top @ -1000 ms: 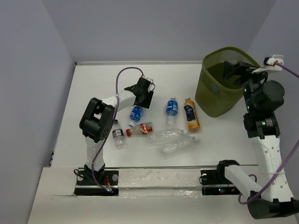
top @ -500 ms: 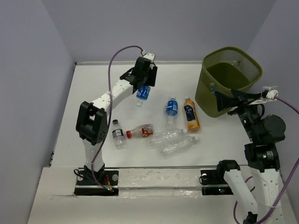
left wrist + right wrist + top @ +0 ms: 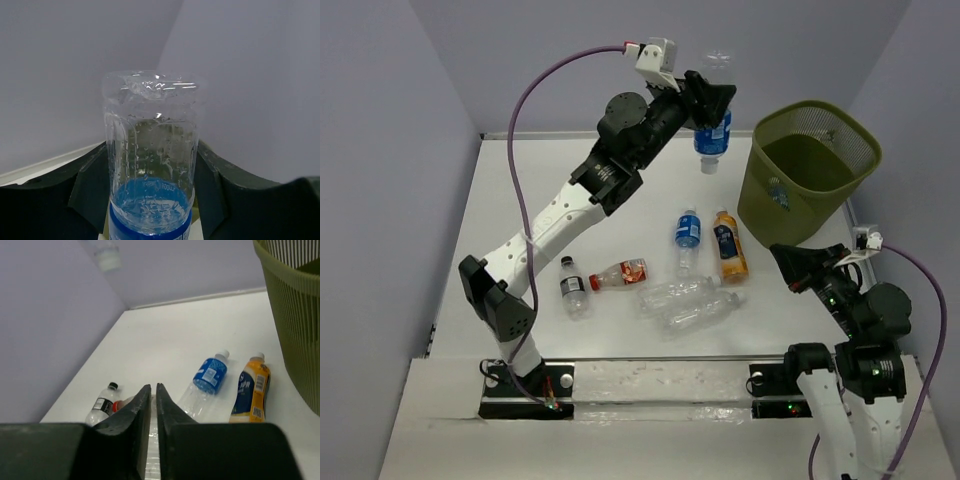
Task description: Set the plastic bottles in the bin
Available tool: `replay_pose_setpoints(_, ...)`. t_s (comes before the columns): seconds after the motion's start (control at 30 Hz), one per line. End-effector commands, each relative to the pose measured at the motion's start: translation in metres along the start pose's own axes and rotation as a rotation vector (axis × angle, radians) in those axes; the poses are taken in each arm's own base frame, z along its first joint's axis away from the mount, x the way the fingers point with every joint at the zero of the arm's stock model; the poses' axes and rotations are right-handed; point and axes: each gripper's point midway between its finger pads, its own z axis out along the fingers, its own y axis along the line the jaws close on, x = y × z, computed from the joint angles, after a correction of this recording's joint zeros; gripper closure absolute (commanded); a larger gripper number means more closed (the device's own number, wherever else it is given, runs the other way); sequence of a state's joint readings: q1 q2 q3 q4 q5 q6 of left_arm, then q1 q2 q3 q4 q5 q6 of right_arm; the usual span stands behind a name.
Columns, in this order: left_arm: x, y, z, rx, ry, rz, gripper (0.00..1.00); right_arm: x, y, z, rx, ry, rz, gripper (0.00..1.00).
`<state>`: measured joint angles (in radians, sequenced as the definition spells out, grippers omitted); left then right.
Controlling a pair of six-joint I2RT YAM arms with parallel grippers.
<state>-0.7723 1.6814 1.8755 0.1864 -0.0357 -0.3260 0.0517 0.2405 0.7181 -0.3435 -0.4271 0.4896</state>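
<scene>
The left gripper needs to carry the bottle across next, lower it and let go, because the bin's opening (image 3: 815,150) is below the gripper and to its right in the top view.
My left gripper (image 3: 708,100) is shut on a blue-labelled plastic bottle (image 3: 712,135), held high in the air just left of the olive-green mesh bin (image 3: 767,215). In the left wrist view the bottle (image 3: 150,165) fills the gap between both fingers (image 3: 90,185). My right gripper (image 3: 786,262) is shut with nothing in it, low beside the bin's near side. On the table lie a blue-labelled bottle (image 3: 687,232), an orange one (image 3: 728,245), a red-labelled one (image 3: 620,276), a dark-labelled one (image 3: 572,288) and two label-less ones (image 3: 675,290).
The right wrist view looks over the shut jaws at the blue-labelled bottle (image 3: 210,375), the orange bottle (image 3: 252,390) and the bin wall (image 3: 295,315) at the right. Purple walls close in the table on three sides.
The left arm has lifted its bottle off the table, up and right toward the bin. The right gripper has left the bin's rim, come down toward the near edge, and shut.
</scene>
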Motion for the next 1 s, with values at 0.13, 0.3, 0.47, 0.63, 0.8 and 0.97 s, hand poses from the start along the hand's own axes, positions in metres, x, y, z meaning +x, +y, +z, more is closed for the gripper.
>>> replay_pose_setpoints(0.13, -0.045, -0.081, 0.044, 0.188, -0.299, -0.215, 0.52, 0.058, -0.002, -0.020, -0.023, 0.183, 0.094, 0.93)
replay_pose_setpoints(0.3, -0.023, -0.106, 0.073, 0.222, -0.414, -0.262, 0.52, 0.078, -0.001, -0.030, -0.034, 0.235, 0.122, 0.94)
replay_pose_setpoints(0.47, -0.023, -0.113, 0.083, 0.214, -0.583, -0.272, 0.52, 0.079, 0.001, -0.036, -0.035, 0.242, 0.105, 0.94)
replay_pose_setpoints(0.63, 0.022, -0.092, 0.102, 0.160, -0.599, -0.245, 0.30, 0.076, 0.007, -0.038, -0.056, 0.242, 0.103, 0.94)
replay_pose_setpoints(0.8, 0.025, -0.104, 0.100, 0.211, -0.546, -0.164, 0.01, 0.067, 0.003, -0.032, -0.027, 0.216, 0.091, 0.81)
replay_pose_setpoints(0.97, -0.031, -0.129, 0.069, 0.262, -0.495, -0.001, 0.01, 0.068, -0.006, -0.020, -0.003, 0.236, 0.102, 0.38)
